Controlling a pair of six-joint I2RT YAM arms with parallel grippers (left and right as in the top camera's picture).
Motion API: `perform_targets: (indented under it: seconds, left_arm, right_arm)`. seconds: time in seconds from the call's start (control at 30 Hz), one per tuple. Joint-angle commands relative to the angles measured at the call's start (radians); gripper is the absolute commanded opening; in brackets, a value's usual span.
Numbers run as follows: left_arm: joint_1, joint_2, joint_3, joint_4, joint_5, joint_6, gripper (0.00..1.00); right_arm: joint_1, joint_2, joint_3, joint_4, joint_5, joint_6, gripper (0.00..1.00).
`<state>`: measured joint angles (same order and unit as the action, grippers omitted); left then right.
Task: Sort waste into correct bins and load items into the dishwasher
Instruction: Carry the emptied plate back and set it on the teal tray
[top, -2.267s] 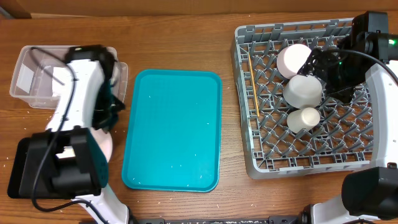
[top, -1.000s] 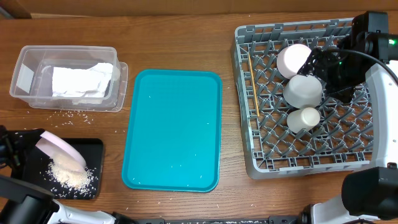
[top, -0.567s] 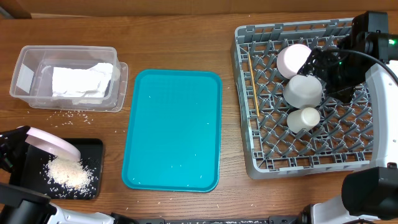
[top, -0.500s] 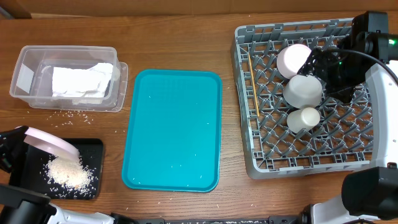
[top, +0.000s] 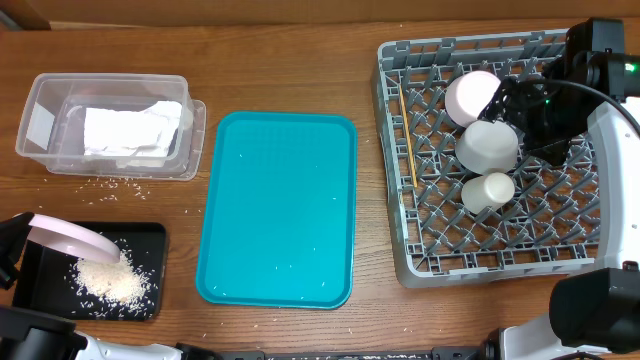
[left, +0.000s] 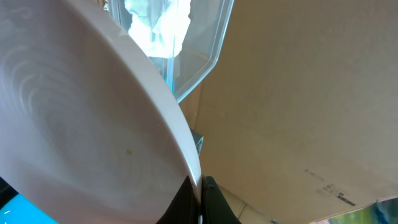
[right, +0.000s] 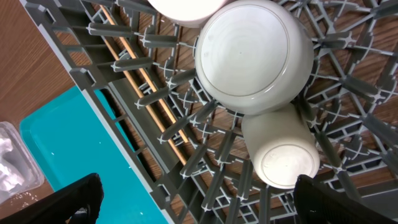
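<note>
The teal tray's surface is clear, so my left gripper will next carry the plate (top: 70, 240) to the right in the overhead view. It will lower it flat onto the teal serving tray (top: 278, 216) and release it.
My left gripper (left: 200, 202) is shut on the rim of the large pinkish-white plate (left: 81, 124). In the overhead view the plate (top: 70, 240) hangs tilted over the left end of the black tray (top: 150, 245), above a heap of rice (top: 108, 281). The clear tub (top: 40, 120) holds crumpled napkins (top: 128, 130). In the grey dish rack (top: 440, 262) sit the pink bowl (top: 472, 95), the white bowl (top: 487, 145), the white cup (top: 487, 190) and the chopsticks (top: 405, 140). My right gripper (right: 214, 205) hovers open over the rack, above the bowl (right: 252, 56) and cup (right: 280, 155).
The teal serving tray (top: 278, 208) lies between the bins and the rack. Loose rice grains (top: 120, 183) are scattered on the wooden table in front of the tub. The right arm (top: 600, 120) reaches over the rack's right side.
The plate has shifted left over the black tray in my left gripper, and the rice now lies on the tray. The right arm has not moved.
</note>
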<state>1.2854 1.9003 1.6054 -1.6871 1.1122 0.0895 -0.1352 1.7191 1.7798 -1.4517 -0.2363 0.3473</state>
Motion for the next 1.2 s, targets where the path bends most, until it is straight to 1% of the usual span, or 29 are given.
perform_targets:
  seconds: [0.0, 0.07, 0.13, 0.2, 0.3, 0.4, 0.47, 0.53, 0.57, 0.67, 0.7, 0.73, 0.77, 0.8, 0.87, 0.93, 1.0, 1.07, 1.1, 1.17]
  left_arm:
    - [0.006, 0.004, 0.004, -0.004, 0.004, 0.026, 0.04]
    - [0.006, 0.003, 0.004, -0.004, -0.02, 0.013, 0.04]
    - [-0.003, -0.003, -0.001, -0.004, -0.122, -0.064, 0.04]
    - [-0.026, -0.034, -0.019, -0.004, -0.189, -0.067, 0.04]
    - [-0.095, -0.114, -0.05, -0.004, -0.195, -0.068, 0.04]
    - [-0.209, -0.212, -0.052, -0.004, -0.225, -0.074, 0.04]
    - [-0.343, -0.292, -0.052, -0.004, -0.296, -0.143, 0.04]
    - [-0.467, -0.342, -0.052, -0.003, -0.335, -0.173, 0.04]
    - [-0.607, -0.375, -0.052, -0.002, -0.363, -0.179, 0.04]
    - [-0.835, -0.391, -0.052, 0.035, -0.471, -0.285, 0.04]
    - [-0.926, -0.39, -0.053, 0.067, -0.529, -0.351, 0.04]
    - [-1.066, -0.389, -0.057, 0.124, -0.621, -0.475, 0.04]
    - [-1.143, -0.389, -0.061, 0.155, -0.656, -0.541, 0.04]
    - [-1.252, -0.389, -0.065, 0.209, -0.692, -0.607, 0.04]
    - [-1.413, -0.382, -0.067, 0.295, -0.78, -0.702, 0.04]
    - [-1.596, -0.361, -0.068, 0.372, -0.962, -0.839, 0.04]
    - [-1.747, -0.316, -0.068, 0.414, -1.18, -0.954, 0.04]
    - [-1.854, -0.251, -0.068, 0.432, -1.337, -1.036, 0.04]
    - [-1.901, -0.208, -0.068, 0.454, -1.364, -1.042, 0.04]
    - [-1.959, -0.131, -0.068, 0.493, -1.347, -1.035, 0.04]
  right_arm:
    - [-0.001, -0.035, 0.002, 0.003, 0.0, 0.005, 1.0]
    - [-0.001, -0.035, 0.002, 0.003, 0.0, 0.005, 1.0]
    - [-0.001, -0.035, 0.002, 0.003, 0.0, 0.005, 1.0]
    - [-0.001, -0.035, 0.002, 0.003, 0.0, 0.005, 1.0]
    - [-0.001, -0.035, 0.002, 0.003, 0.0, 0.005, 1.0]
    - [-0.001, -0.035, 0.002, 0.003, 0.0, 0.005, 1.0]
    - [-0.001, -0.035, 0.002, 0.003, 0.0, 0.005, 1.0]
    - [-0.001, -0.035, 0.002, 0.003, 0.0, 0.005, 1.0]
    - [-0.001, -0.035, 0.002, 0.003, 0.0, 0.005, 1.0]
    - [-0.001, -0.035, 0.002, 0.003, 0.0, 0.005, 1.0]
    - [-0.001, -0.035, 0.002, 0.003, 0.0, 0.005, 1.0]
    - [-0.001, -0.035, 0.002, 0.003, 0.0, 0.005, 1.0]
    - [-0.001, -0.035, 0.002, 0.003, 0.0, 0.005, 1.0]
    - [-0.001, -0.035, 0.002, 0.003, 0.0, 0.005, 1.0]
    - [-0.001, -0.035, 0.002, 0.003, 0.0, 0.005, 1.0]
    - [-0.001, -0.035, 0.002, 0.003, 0.0, 0.005, 1.0]
    - [-0.001, -0.035, 0.002, 0.003, 0.0, 0.005, 1.0]
    - [-0.001, -0.035, 0.002, 0.003, 0.0, 0.005, 1.0]
    - [-0.001, -0.035, 0.002, 0.003, 0.0, 0.005, 1.0]
    - [-0.001, -0.035, 0.002, 0.003, 0.0, 0.005, 1.0]
